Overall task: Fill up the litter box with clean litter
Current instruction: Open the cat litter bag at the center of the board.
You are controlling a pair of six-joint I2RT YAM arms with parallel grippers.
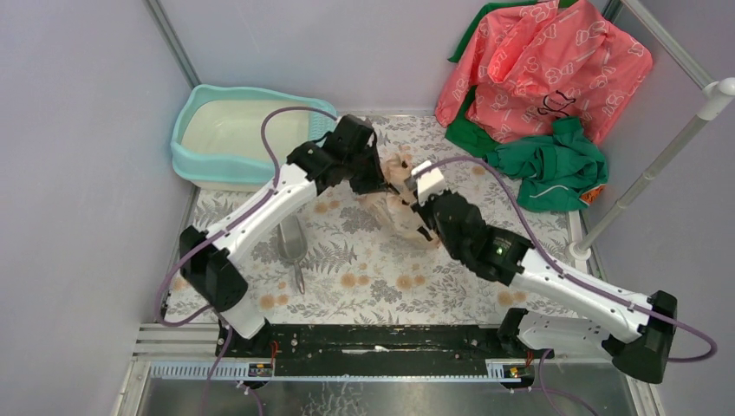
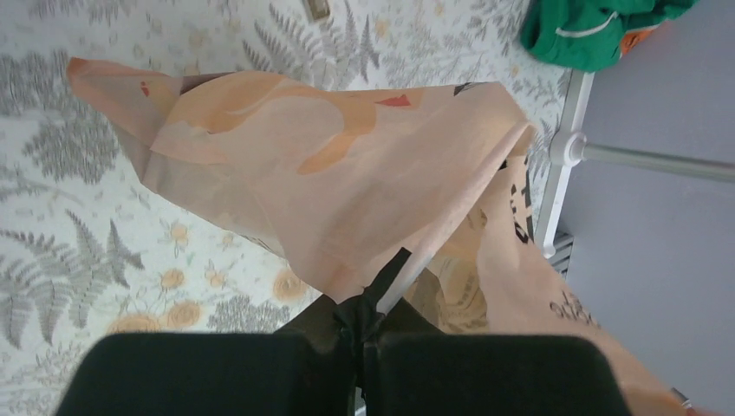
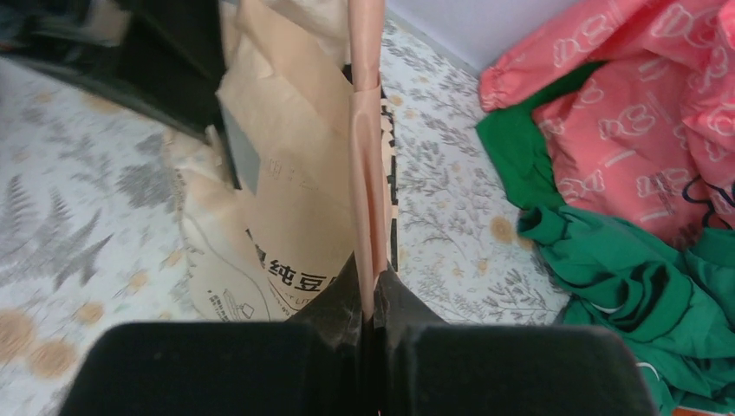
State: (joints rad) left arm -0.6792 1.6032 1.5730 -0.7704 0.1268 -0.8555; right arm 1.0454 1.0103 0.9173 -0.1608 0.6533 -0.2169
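Note:
I will bring my right gripper back and down toward the floral mat nearer my base to release the bag's edge, because the bag hangs between both arms.
The turquoise litter box (image 1: pixel 215 174) with its cream inner pan stands at the far left; no granules show in it. The clean litter is hidden from every view. A peach printed paper bag (image 1: pixel 400 217) hangs between the two arms at mid-table. My left gripper (image 1: pixel 382 176) is shut on one edge of the bag (image 2: pixel 329 182), pinching a fold at its fingertips (image 2: pixel 373 308). My right gripper (image 1: pixel 423 204) is shut on the opposite edge, a thin pink double layer of the bag (image 3: pixel 295 199) clamped between its tips (image 3: pixel 368 290). The left arm shows dark in the right wrist view's top left.
A grey scoop (image 1: pixel 292 243) lies on the floral mat, left of centre. A pink printed cloth (image 1: pixel 542 65) and green fabric (image 1: pixel 555 165) are heaped at the back right. A white pole (image 1: pixel 650 173) slants along the right edge. Grey walls enclose the table.

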